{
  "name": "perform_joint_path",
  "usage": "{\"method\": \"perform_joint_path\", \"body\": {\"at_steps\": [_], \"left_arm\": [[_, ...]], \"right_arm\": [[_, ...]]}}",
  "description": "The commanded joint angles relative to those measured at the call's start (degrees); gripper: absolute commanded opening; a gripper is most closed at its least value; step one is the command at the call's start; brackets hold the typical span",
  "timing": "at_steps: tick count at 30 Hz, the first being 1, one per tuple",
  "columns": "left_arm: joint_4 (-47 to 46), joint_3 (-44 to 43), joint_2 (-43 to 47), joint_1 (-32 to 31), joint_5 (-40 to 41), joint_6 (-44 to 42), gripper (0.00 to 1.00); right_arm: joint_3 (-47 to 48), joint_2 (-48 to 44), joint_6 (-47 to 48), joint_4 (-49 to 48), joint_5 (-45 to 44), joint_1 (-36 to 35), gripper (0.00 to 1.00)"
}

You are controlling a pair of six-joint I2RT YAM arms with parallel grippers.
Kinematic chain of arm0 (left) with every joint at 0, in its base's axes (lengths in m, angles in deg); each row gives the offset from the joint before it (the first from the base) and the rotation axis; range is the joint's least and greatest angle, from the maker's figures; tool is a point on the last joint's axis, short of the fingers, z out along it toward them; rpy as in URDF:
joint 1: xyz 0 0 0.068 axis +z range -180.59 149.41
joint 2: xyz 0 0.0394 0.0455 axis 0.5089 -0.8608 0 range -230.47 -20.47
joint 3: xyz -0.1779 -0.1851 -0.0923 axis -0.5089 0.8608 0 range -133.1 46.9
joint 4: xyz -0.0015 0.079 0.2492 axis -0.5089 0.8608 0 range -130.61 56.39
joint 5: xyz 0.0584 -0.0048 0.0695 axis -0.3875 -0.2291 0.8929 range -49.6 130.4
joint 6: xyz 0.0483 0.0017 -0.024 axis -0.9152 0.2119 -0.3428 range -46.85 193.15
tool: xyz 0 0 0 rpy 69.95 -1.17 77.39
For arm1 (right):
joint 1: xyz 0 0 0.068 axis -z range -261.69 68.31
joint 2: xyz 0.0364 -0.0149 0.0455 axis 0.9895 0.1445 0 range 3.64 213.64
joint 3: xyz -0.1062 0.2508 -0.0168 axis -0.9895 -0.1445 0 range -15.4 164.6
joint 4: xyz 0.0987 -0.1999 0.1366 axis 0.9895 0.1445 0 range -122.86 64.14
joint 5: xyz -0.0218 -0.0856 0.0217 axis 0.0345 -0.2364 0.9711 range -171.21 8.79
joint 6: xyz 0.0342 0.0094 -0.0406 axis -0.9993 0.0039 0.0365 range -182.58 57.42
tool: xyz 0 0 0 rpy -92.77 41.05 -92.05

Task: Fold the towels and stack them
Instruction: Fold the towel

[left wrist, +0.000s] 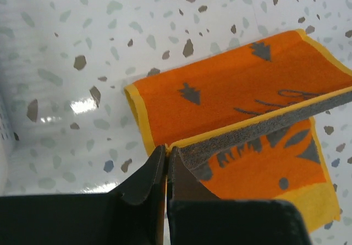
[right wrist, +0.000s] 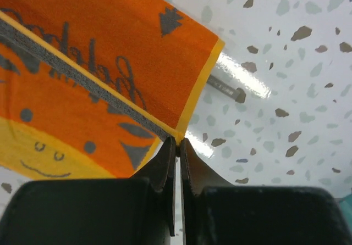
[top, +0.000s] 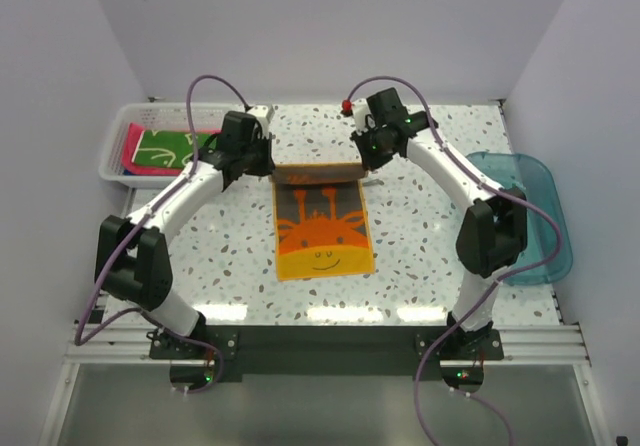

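Observation:
My left gripper draws back, lowers and releases the lifted edge next, as the flat, near yellow corner on the basket's side (top: 283,270) lies below and back.
An orange and dark grey towel (top: 322,231) with a yellow border and a smiling animal face lies in the middle of the table, its near end flat. Its far edge is lifted off the table. My left gripper (top: 272,170) is shut on the far left corner. In the left wrist view the left gripper (left wrist: 166,149) pinches the yellow edge of the towel (left wrist: 231,85). My right gripper (top: 362,169) is shut on the far right corner. In the right wrist view the right gripper (right wrist: 177,140) bites that corner of the towel (right wrist: 110,53). A pink towel (top: 135,151) and a green towel (top: 170,149) lie in the basket.
A white slotted basket (top: 113,166) stands at the far left of the speckled table. A clear blue plastic tub (top: 540,228) sits at the right edge. White walls enclose the back and both sides.

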State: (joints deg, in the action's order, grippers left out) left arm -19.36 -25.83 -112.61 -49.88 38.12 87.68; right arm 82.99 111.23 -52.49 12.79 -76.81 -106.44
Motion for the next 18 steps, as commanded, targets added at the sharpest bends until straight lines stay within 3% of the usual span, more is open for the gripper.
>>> {"method": "perform_joint_path", "body": {"at_steps": [1,9,18], "left_arm": [[4.3,5.2,5.3,0.2,0.6,3.4,0.00],[4.7,12.9,9.3,-1.2,-0.1,4.8,0.00],[10.5,8.8,11.1,-2.2,0.9,4.3,0.00]], "right_arm": [[-2.8,-5.5,-4.8,5.0,0.6,1.0,0.00],[-10.5,-9.4,-7.6,2.6,1.4,1.0,0.00],[-9.5,-12.4,-9.2,4.7,0.4,1.0,0.00]]}}
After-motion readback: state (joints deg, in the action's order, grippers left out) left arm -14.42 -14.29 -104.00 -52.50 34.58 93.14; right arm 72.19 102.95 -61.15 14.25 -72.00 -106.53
